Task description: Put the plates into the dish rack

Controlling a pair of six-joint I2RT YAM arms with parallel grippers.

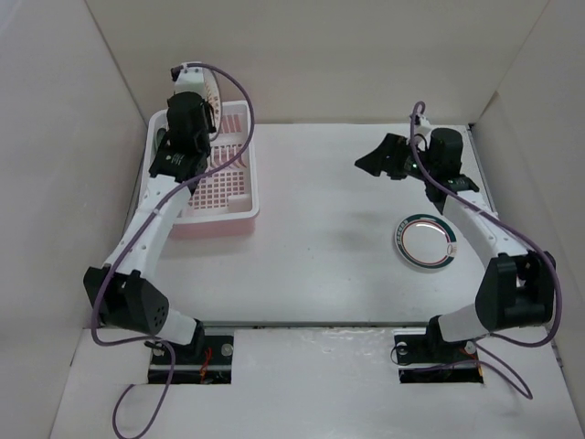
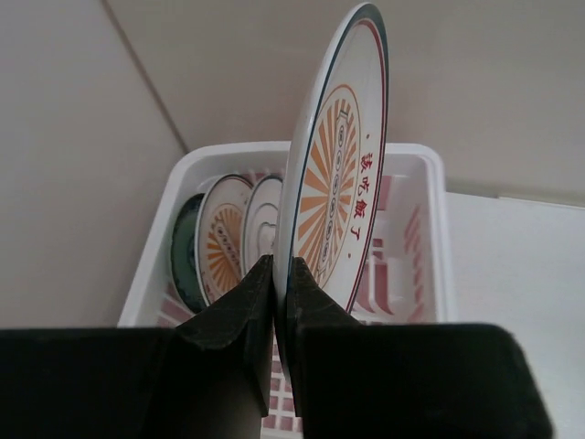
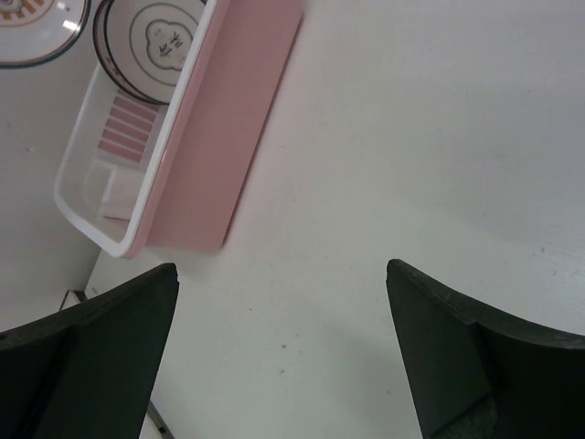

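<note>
The slots in the rack beside the standing white plate are empty, so next my left gripper will move down to bring the sunburst plate upright into the rack (image 1: 245, 187) and release it.
My left gripper (image 2: 281, 265) is shut on the lower edge of an orange sunburst plate (image 2: 338, 174) and holds it upright over the far end of the pale pink dish rack (image 2: 407, 157). In the top view the gripper (image 1: 195, 96), its plate (image 1: 199, 82) and the rack (image 1: 245, 187) are at the far left. Three plates stand on edge in the rack: a dark teal one (image 2: 183, 261), a second sunburst one (image 2: 222, 240) and a white one (image 2: 265, 224). A white dark-rimmed plate (image 1: 425, 240) lies flat on the table at the right. My right gripper (image 1: 373, 155) is open and empty (image 3: 281, 274) above bare table, apart from that plate.
High white walls (image 1: 55, 137) close the table in at the left, back and right. The rack (image 3: 219, 119) sits against the left wall. In the right wrist view a white plate (image 3: 155, 32) shows in the rack and a sunburst plate (image 3: 32, 23) in the corner.
</note>
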